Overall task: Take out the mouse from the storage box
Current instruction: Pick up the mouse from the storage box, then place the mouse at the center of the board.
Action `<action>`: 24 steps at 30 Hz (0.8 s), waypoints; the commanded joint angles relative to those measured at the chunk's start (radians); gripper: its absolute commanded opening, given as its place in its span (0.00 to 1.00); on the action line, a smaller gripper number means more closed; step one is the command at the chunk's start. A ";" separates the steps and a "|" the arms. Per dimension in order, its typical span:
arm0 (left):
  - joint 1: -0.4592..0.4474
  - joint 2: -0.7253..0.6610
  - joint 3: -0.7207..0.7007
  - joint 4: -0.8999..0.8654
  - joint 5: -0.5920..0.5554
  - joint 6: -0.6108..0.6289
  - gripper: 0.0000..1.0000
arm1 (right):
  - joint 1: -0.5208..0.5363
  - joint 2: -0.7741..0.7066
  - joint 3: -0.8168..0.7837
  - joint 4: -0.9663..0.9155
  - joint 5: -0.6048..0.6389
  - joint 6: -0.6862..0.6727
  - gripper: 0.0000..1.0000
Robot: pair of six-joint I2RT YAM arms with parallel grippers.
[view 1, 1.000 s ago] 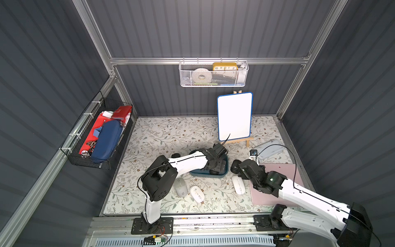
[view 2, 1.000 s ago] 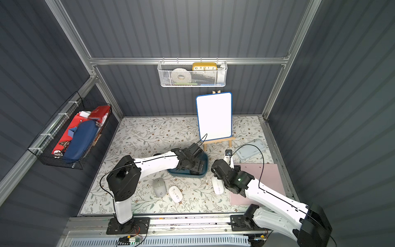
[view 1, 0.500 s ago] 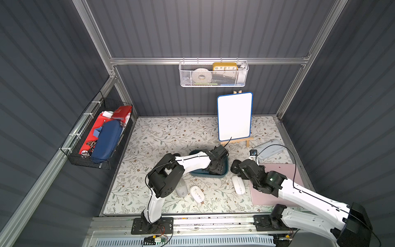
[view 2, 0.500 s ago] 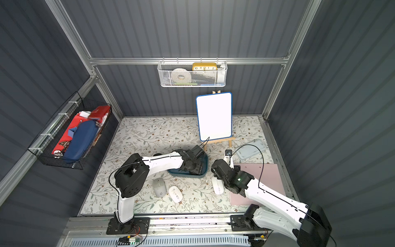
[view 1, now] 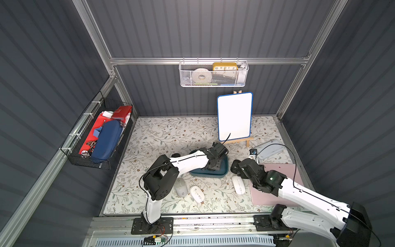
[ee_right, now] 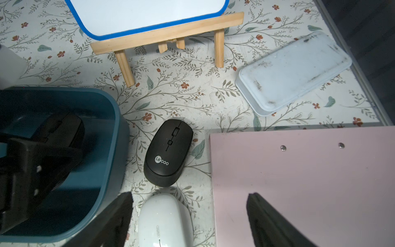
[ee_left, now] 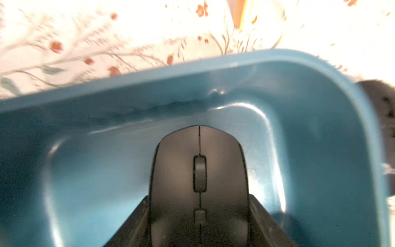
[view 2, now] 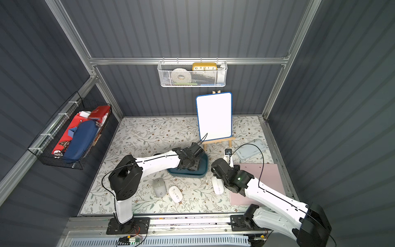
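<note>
My left gripper next lifts the dark grey mouse over the storage box's near side, lowers it onto bare tabletop (view 1: 218,196) between the white mice, back from the gripper, and releases it.
The teal storage box (view 1: 223,171) (view 2: 204,169) sits mid-table. My left gripper (view 1: 213,165) (view 2: 190,164) reaches down into it. In the left wrist view a dark grey mouse (ee_left: 199,181) hangs just above the box floor, and my left gripper (ee_left: 199,213) is shut on its sides. The right wrist view shows the same mouse (ee_right: 62,128) inside the box (ee_right: 111,128). My right gripper (ee_right: 190,197) (view 1: 236,169) hangs open beside the box, over a white mouse (ee_right: 164,220) (view 1: 238,184), with nothing between its fingers.
A black mouse (ee_right: 168,153) lies between the box and a pink board (ee_right: 299,181). A grey mouse (view 1: 181,186) and a white mouse (view 1: 197,193) lie in front of the box. Behind stand a whiteboard on an easel (view 1: 234,116) and a pale lid (view 1: 270,148).
My left gripper has closed from open onto the dark mouse. The right arm has not moved.
</note>
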 commanded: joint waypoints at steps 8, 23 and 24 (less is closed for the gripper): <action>-0.047 -0.234 -0.048 -0.071 -0.002 -0.045 0.48 | -0.003 -0.060 0.029 -0.118 0.102 0.084 0.87; -0.341 -0.307 -0.148 -0.131 0.006 -0.101 0.48 | -0.005 -0.240 0.044 -0.257 0.202 0.133 0.88; -0.354 -0.299 -0.155 -0.132 0.010 -0.105 0.48 | -0.004 -0.251 0.040 -0.260 0.198 0.136 0.87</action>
